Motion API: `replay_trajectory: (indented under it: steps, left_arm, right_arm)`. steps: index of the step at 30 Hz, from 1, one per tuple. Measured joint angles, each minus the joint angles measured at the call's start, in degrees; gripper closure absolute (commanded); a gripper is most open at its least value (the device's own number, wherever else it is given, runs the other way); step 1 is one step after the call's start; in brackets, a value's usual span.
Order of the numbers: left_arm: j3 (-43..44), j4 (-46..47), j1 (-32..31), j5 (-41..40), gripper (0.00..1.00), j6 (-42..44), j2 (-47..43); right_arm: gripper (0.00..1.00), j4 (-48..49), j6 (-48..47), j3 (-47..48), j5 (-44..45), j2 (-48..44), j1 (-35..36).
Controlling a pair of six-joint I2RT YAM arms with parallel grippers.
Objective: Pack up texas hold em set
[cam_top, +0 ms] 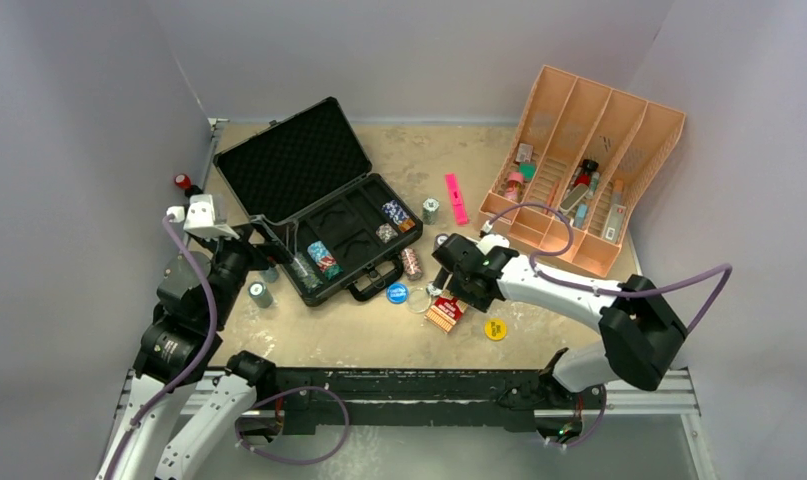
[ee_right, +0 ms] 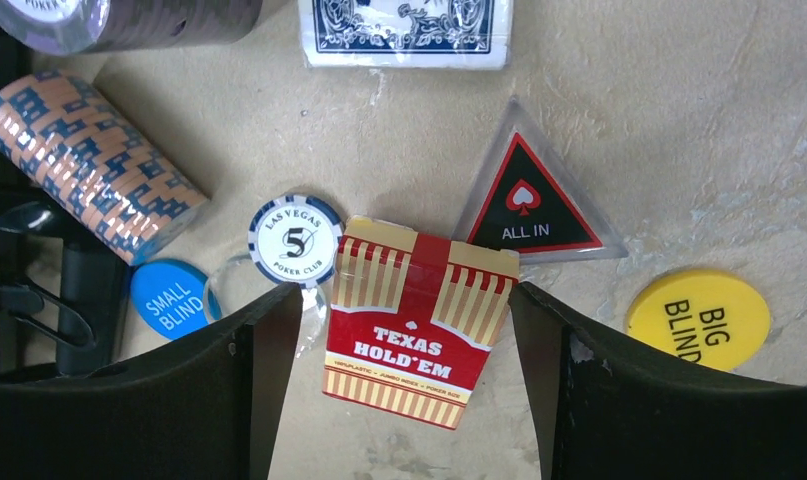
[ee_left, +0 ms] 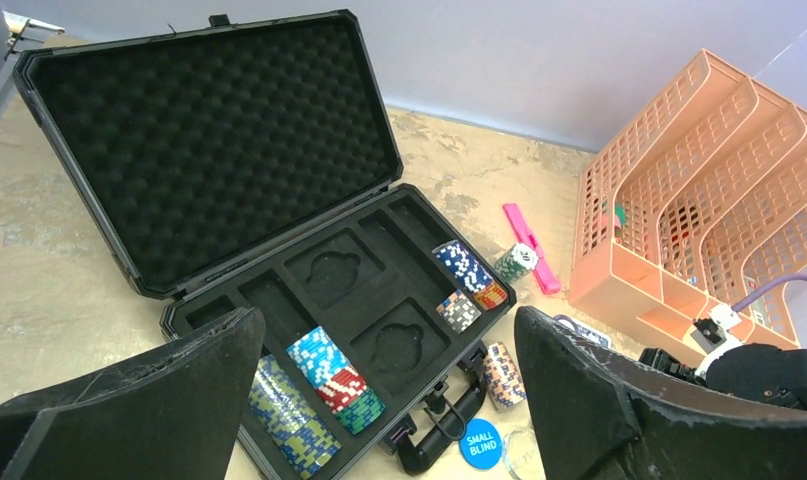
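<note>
The robot's right gripper should next rise a little, spread its fingers, then go down around the long sides of the red card deck (cam_top: 446, 312) (ee_right: 416, 320), because one finger is too close to the deck's edge.
The black case (cam_top: 309, 200) lies open at the back left, foam lid up; it also shows in the left wrist view (ee_left: 229, 150). Chip stacks (ee_left: 324, 375) fill some of its slots. My left gripper (ee_left: 387, 325) is open and empty above the case's front left corner (cam_top: 274, 255). My right gripper (ee_right: 404, 310) is open, its fingers either side of the red card deck (ee_right: 416, 320) on the table (cam_top: 445, 313), not touching it. Around it lie the blue deck (ee_right: 406, 30), an orange chip stack (ee_right: 89, 165), a single chip (ee_right: 295, 241), the blue disc (ee_right: 169, 297), the yellow disc (ee_right: 697, 318) and a triangular marker (ee_right: 527, 205).
The orange divided tray (cam_top: 589, 170) stands at the back right with small items in it. A pink marker (cam_top: 457, 198) and a green chip stack (cam_top: 430, 209) lie between tray and case. Another chip stack (cam_top: 261, 294) sits left of the case. Walls close in on three sides.
</note>
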Motion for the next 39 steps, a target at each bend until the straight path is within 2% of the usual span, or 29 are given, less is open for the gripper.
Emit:
replay_trajectory:
  steps: [11, 22, 32, 39]
  left_arm:
    - [-0.55, 0.04, 0.02, -1.16, 0.05, 0.02, -0.90]
    - [-1.05, 0.02, -0.04, -1.92, 0.05, 0.09, -1.92]
    - [-1.05, -0.02, -0.11, -1.90, 0.05, 0.02, -1.92]
    - [-1.05, -0.04, -0.20, -1.90, 0.05, -0.02, -0.31]
  right_arm:
    - [0.16, -5.99, 6.10, 4.70, 2.34, 4.20, 0.09]
    - [0.11, -11.85, 7.56, 8.13, 4.72, 1.60, 0.17]
    - [0.07, -6.12, 6.21, 4.74, -0.33, 3.72, 0.17]
    - [0.11, -3.80, 5.16, 4.22, -2.19, 6.01, 0.17]
